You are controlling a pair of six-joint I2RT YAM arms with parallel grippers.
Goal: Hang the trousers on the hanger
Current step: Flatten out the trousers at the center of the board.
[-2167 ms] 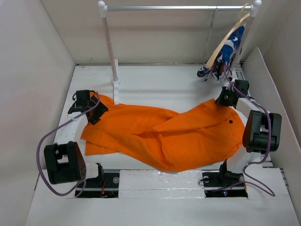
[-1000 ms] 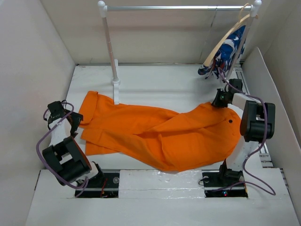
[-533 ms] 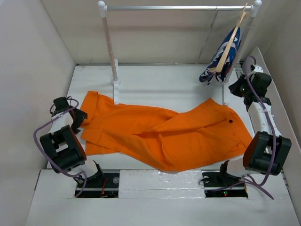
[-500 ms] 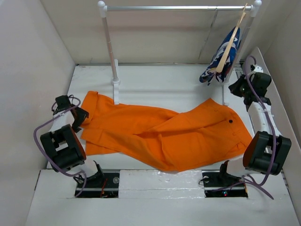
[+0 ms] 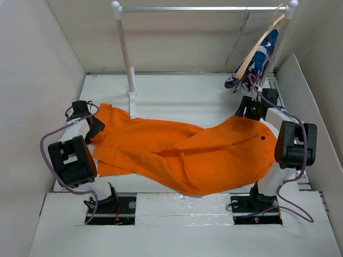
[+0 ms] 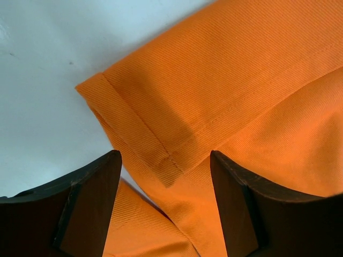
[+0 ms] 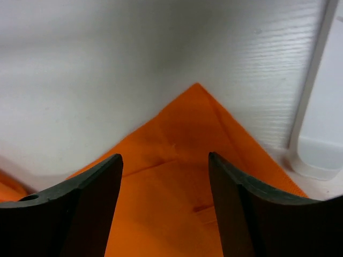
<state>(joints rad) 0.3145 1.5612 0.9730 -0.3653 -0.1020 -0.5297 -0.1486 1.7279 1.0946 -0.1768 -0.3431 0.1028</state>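
Observation:
My right gripper comes down onto the trousers' folded waistband edge [image 5: 237, 120] [image 7: 167, 152] by the far waistband corner next and closes on it, since that cloth still lies below its spread fingers.
The bright orange trousers [image 5: 187, 150] lie spread flat across the table, leg ends to the left and waistband with a small dark button [image 5: 263, 138] to the right. My left gripper [image 5: 94, 127] is open at the left leg end. In the left wrist view its dark fingers [image 6: 86, 209] straddle the stitched hem [image 6: 134, 128] of the trousers [image 6: 241, 80]. My right gripper [image 5: 244, 110] is open over the far right waistband corner. In the right wrist view that corner [image 7: 185, 134] lies between the spread fingers [image 7: 244, 214]. The hanger is in view.
A white clothes rack stands at the back, with its left post [image 5: 125, 53] and foot [image 5: 132, 99] just behind the trousers. A wooden hanger with a blue patterned garment [image 5: 258, 56] hangs at the rail's right end. The rack's right foot [image 7: 316, 155] is close to my right gripper. White walls enclose the table.
The right gripper has opened and swung back from the rack's right post to the waistband corner. The left gripper has moved slightly back and right to the leg hem. The wooden hanger has tilted.

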